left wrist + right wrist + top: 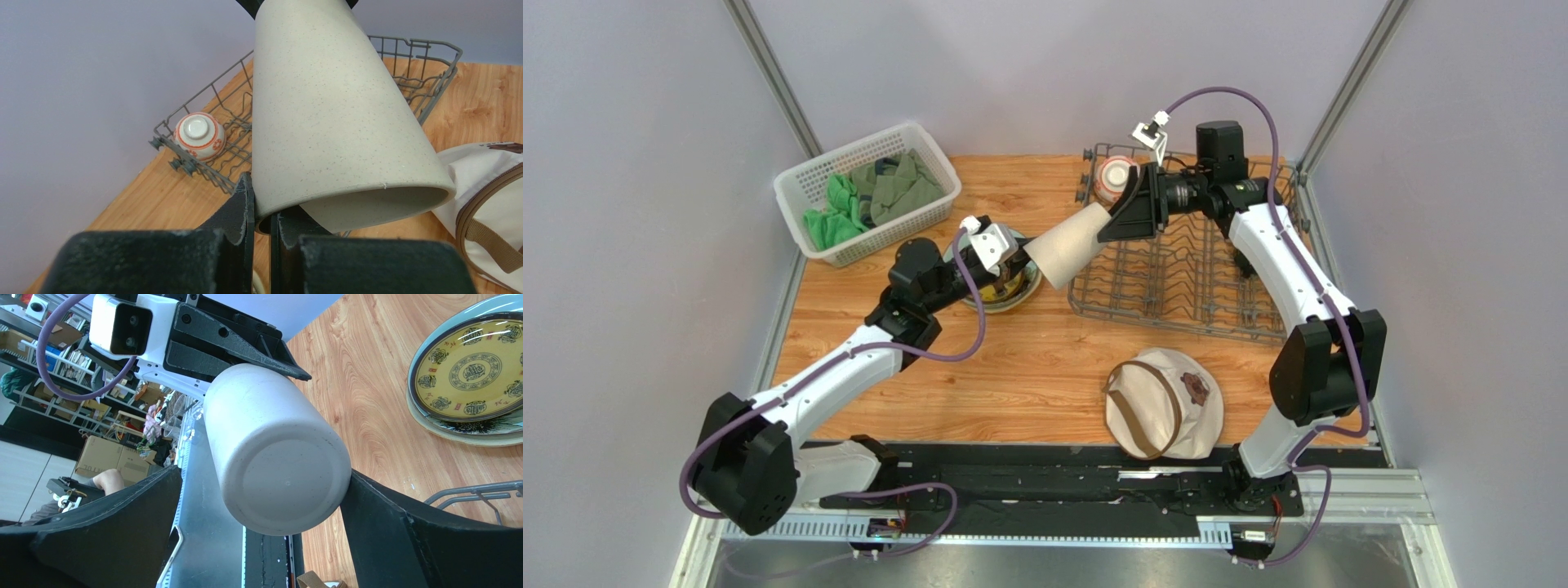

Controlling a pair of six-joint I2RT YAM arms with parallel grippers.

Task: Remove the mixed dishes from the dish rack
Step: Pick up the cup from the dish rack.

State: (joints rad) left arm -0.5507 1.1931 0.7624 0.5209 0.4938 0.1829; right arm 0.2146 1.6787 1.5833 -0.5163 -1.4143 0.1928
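The left gripper has clear tabletop by the basket below it and to its left in the top view, so next it will swing over, turn downward, lower and release the tumbler (1071, 243).
The beige tumbler (1071, 243) hangs on its side in the air between both arms, left of the dish rack (1185, 263). My left gripper (1028, 251) is shut on its rim, one finger inside and one outside, as the left wrist view (263, 202) shows on the tumbler (331, 110). My right gripper (265, 473) is open around the tumbler's base (276, 447); one finger stands clear of it. The red-orange-and-white bowl (1116, 178) sits upside down in the rack's far left corner. The yellow-patterned plate (472, 373) lies stacked on the other plates. The mug is out of view.
A white lattice basket (867, 190) with green cloths stands at the back left. The round beige bag (1161, 404) lies at the front, near the right arm's base. The plate stack (999, 276) sits under my left wrist. Grey walls close in the table.
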